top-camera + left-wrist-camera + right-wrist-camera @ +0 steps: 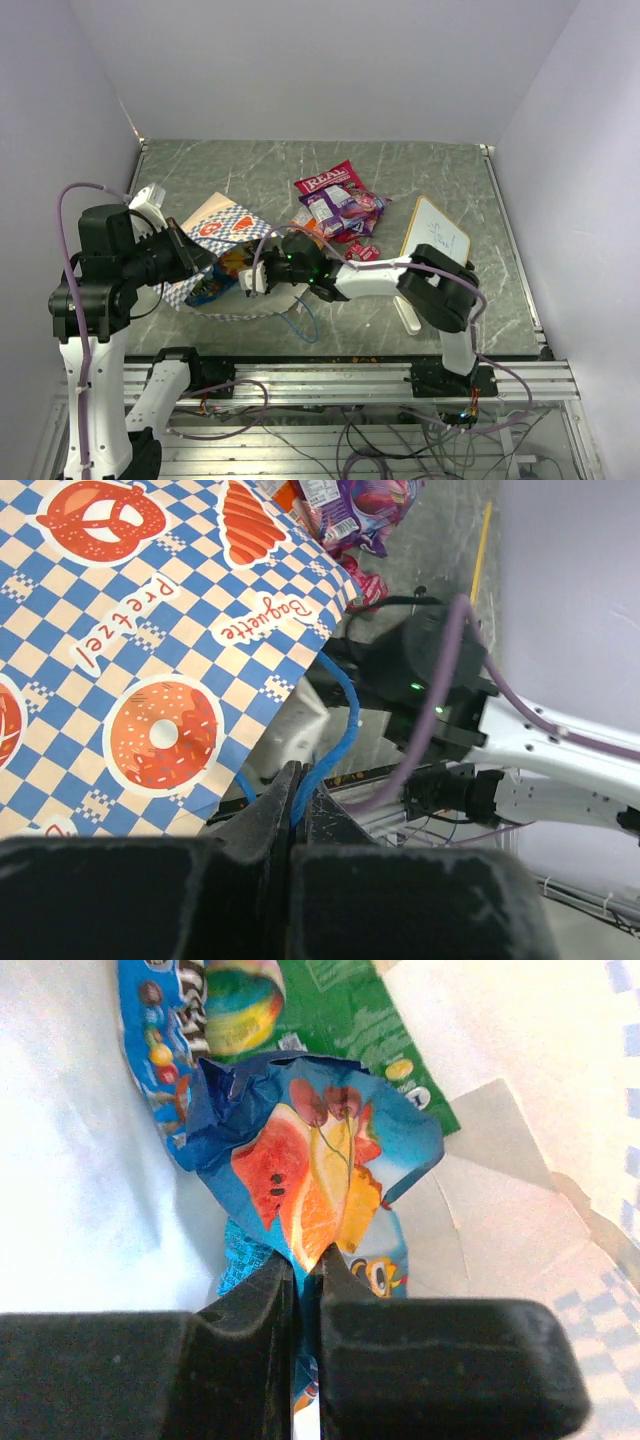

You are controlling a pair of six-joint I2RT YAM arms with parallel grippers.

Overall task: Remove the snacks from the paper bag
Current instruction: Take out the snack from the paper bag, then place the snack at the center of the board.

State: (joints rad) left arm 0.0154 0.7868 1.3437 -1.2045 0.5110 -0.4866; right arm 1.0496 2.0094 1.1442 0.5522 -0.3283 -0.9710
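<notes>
The large red bag (329, 179) lies outward among the snacks already out, so my right gripper will pull clear of the paper bag (222, 228), swing outward and let go there.
The blue-and-white checkered paper bag (222, 228) lies on its side at the left, mouth toward the arms. My left gripper (297, 788) is shut on its thin blue string handle (342, 715), beside the bag's printed side (130, 630). My right gripper (247, 279) reaches into the bag's mouth. In the right wrist view it (307, 1263) is shut on the edge of a crumpled blue packet with fruit pictures (320, 1160). Behind that packet lie a blue packet (160, 1050) and a green one (345, 1005) on the bag's cream inside (500, 1230). A pile of snacks (340, 205) with the large red bag lies on the table.
A wood-framed whiteboard (436, 236) lies right of the snack pile. The right arm (430, 675) crosses just in front of the bag's mouth. Walls close off the table at the back and sides. A loose blue string (303, 322) trails by the near edge.
</notes>
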